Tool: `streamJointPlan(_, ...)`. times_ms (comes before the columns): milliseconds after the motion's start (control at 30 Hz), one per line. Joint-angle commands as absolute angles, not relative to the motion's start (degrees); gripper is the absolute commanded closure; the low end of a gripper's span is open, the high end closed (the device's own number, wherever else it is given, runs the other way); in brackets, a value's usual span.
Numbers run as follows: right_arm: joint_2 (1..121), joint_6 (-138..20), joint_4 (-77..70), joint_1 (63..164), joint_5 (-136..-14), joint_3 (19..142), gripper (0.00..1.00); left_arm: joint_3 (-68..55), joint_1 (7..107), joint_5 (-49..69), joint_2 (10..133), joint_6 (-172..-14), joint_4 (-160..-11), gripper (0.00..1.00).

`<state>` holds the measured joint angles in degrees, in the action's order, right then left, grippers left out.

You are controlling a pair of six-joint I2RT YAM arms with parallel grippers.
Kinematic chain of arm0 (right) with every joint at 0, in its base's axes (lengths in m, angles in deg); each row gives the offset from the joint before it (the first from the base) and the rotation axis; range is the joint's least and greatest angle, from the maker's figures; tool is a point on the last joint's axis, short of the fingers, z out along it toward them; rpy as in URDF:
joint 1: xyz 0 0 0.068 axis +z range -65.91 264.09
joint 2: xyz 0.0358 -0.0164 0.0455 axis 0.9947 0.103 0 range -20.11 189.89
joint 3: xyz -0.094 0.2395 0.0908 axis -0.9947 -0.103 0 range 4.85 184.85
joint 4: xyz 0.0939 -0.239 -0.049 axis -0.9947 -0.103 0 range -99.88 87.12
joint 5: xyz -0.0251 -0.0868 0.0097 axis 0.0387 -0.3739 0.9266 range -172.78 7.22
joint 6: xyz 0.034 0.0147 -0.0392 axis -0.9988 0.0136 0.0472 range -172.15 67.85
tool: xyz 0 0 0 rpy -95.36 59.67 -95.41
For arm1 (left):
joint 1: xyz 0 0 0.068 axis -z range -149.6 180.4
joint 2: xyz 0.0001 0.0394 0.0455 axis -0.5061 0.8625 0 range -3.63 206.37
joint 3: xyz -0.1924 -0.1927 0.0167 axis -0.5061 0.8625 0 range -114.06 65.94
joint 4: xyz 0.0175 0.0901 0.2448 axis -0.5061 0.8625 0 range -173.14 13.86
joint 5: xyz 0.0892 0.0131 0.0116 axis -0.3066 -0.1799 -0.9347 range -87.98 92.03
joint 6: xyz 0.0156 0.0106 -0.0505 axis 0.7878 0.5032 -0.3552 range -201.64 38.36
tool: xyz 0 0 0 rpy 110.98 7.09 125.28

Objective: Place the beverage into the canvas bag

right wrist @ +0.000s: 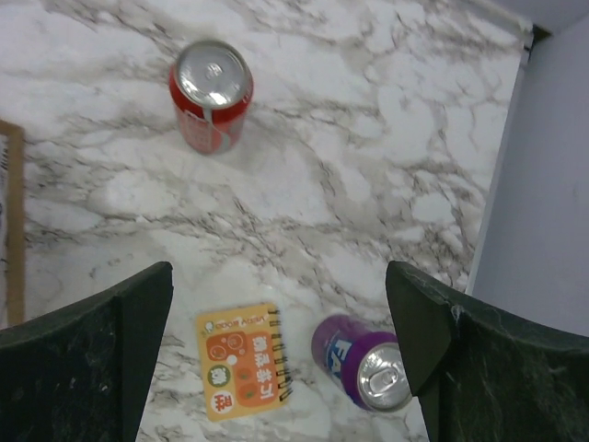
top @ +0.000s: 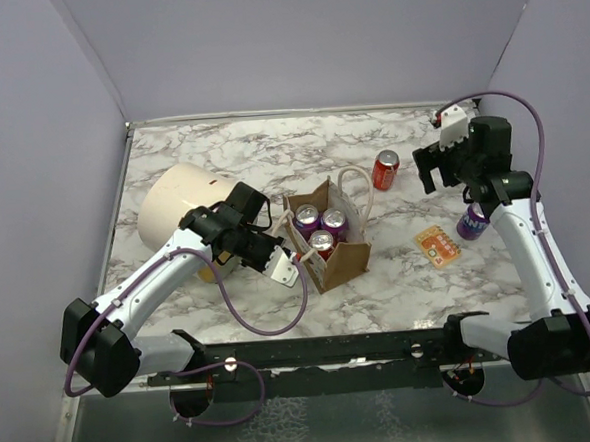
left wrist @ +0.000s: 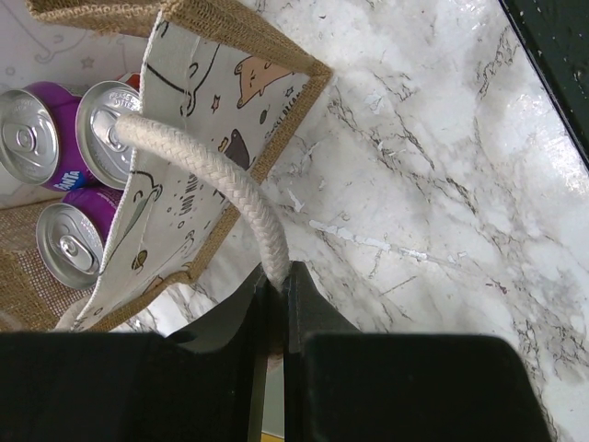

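Note:
The purple can point(top: 470, 222) point(right wrist: 368, 364) stands below, off the middle between my fingers, so my right gripper will next move toward the right in the wrist view and down over it.
The tan canvas bag point(top: 342, 262) stands mid-table with three cans point(top: 322, 241) inside; they also show in the left wrist view point(left wrist: 64, 241). My left gripper point(top: 287, 271) is shut on the bag's near white rope handle point(left wrist: 241, 195), at the bag's front-left corner point(left wrist: 285, 83). My right gripper point(top: 437, 167) is open and empty, held above the table at the right. A red can point(right wrist: 211, 93) stands behind the bag point(top: 385, 169). A purple can point(right wrist: 368, 364) stands below my right gripper, partly hidden by the arm in the top view point(top: 470, 222).
A large cream cylinder point(top: 179, 210) lies left of the bag, by my left arm. A small orange spiral notebook point(right wrist: 243, 359) lies on the marble beside the purple can point(top: 437, 245). The right wall point(right wrist: 543, 184) is close to the purple can.

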<state>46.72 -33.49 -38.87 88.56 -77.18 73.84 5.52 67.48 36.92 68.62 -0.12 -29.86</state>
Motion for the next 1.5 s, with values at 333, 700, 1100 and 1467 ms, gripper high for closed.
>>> streamJointPlan(333,53.4,-28.0,-37.4,70.3,-77.4,69.5,0.00,4.9,67.2,37.9,68.9,-0.4,-29.7,1.00)
streamJointPlan(700,57.8,-23.9,-41.2,60.8,-69.4,66.3,0.00,4.4,67.2,37.7,70.4,0.4,-28.9,1.00)
streamJointPlan(1100,62.5,-22.7,-42.1,56.3,-61.2,63.8,0.03,4.1,67.2,37.9,71.0,0.5,-28.5,1.00)
streamJointPlan(1467,63.3,-22.7,-42.3,56.1,-59.2,63.2,0.32,4.2,67.2,37.6,70.9,0.4,-28.6,1.00)
